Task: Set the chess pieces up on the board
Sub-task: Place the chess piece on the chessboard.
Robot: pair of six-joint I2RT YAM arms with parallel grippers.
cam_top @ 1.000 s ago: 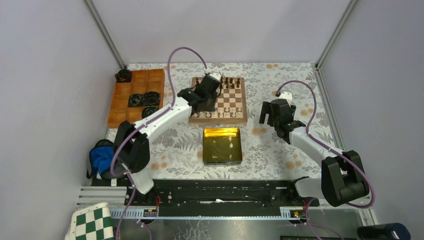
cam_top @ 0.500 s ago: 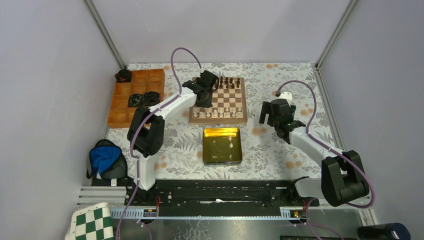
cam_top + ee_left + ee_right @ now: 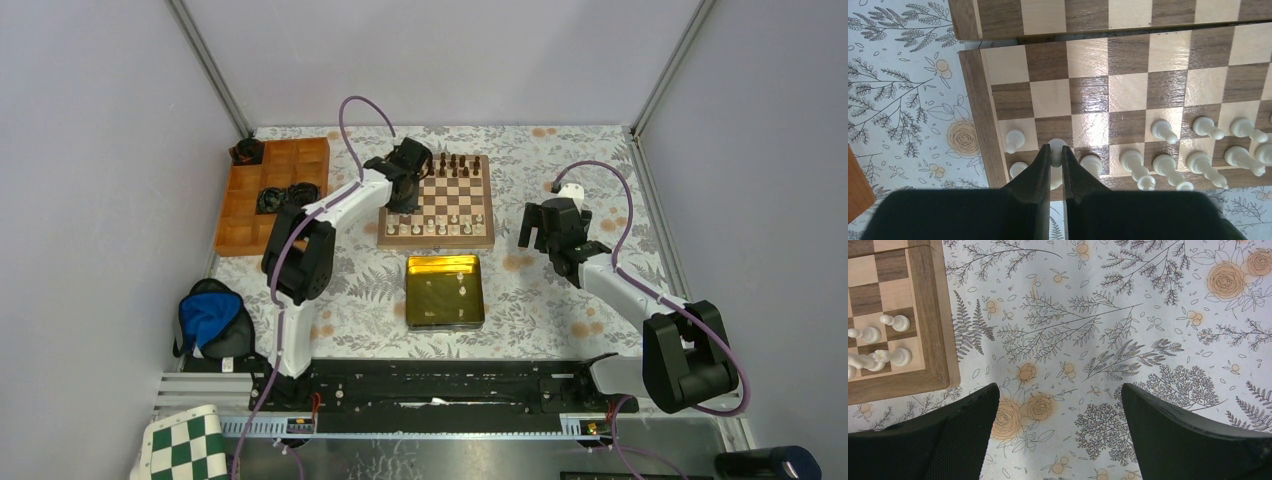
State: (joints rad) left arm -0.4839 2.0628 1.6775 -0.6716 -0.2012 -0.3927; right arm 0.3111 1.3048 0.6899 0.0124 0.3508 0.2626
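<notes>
The dark square (image 3: 1053, 130) beside the edge pawn is empty in the pawn row, so my left gripper should go down onto that square next and let go of the cream-white piece.
The board (image 3: 436, 241) lies at the table's far middle, with dark pieces (image 3: 455, 163) along its far side and cream-white chess pieces (image 3: 447, 222) in its near rows. My left gripper (image 3: 402, 203) is over the board's near left corner. In the left wrist view it (image 3: 1056, 150) is shut on a cream-white chess piece (image 3: 1057, 146), between a pawn (image 3: 1014, 140) and another piece (image 3: 1091, 164). Whether the held piece touches the board (image 3: 979, 95) I cannot tell. My right gripper (image 3: 537, 238) hangs open over the cloth right of the board, its jaws (image 3: 1059, 390) wide apart and holding nothing.
A gold tin (image 3: 445, 291) sits just in front of the board. An orange compartment tray (image 3: 245, 200) with dark items stands at the far left. A blue bag (image 3: 208, 316) lies near left. A green-and-white mat (image 3: 185, 446) is at the bottom left. The board's corner (image 3: 933, 315) shows left of my right gripper.
The left arm has folded up at the elbow and its gripper has shifted left and slightly farther over the board's left side, still shut on the piece. The right arm has not moved.
</notes>
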